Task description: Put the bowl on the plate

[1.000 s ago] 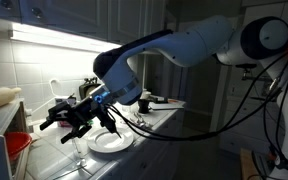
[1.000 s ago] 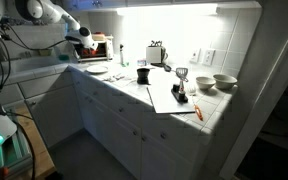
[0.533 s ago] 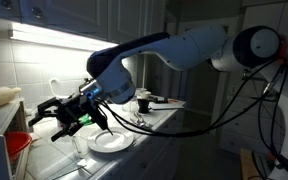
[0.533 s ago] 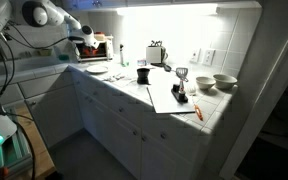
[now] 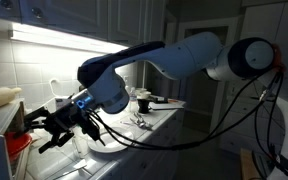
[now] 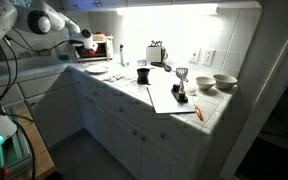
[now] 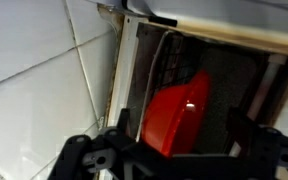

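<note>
I will reach outward into the compartment with my gripper and close on the red bowl's rim [image 5: 20, 141] [image 7: 191, 105], because the bowl's rim is lined up between my gripper's open fingers.
The red bowl [image 7: 179, 110] sits upright inside a dark, white-framed compartment against the tiled wall. It also shows at the far left in an exterior view [image 5: 18, 146]. My gripper [image 7: 184, 145] is open and empty, with one black finger on each side of the bowl and a little short of it. In an exterior view the gripper [image 5: 44, 130] reaches left towards the bowl. The white plate [image 6: 96, 70] lies flat on the counter beside the compartment. In an exterior view it [image 5: 112, 144] is partly hidden behind my arm.
A black cup [image 6: 142, 75], a spatula on a black stand, two pale bowls [image 6: 224, 82] and a sheet of paper [image 6: 172, 98] sit further along the counter. An open glass [image 5: 79, 150] door is next to the plate. The tiled wall is close behind.
My gripper has moved left, a little closer to the red bowl. It has stayed open. The bowl and plate have not moved.
</note>
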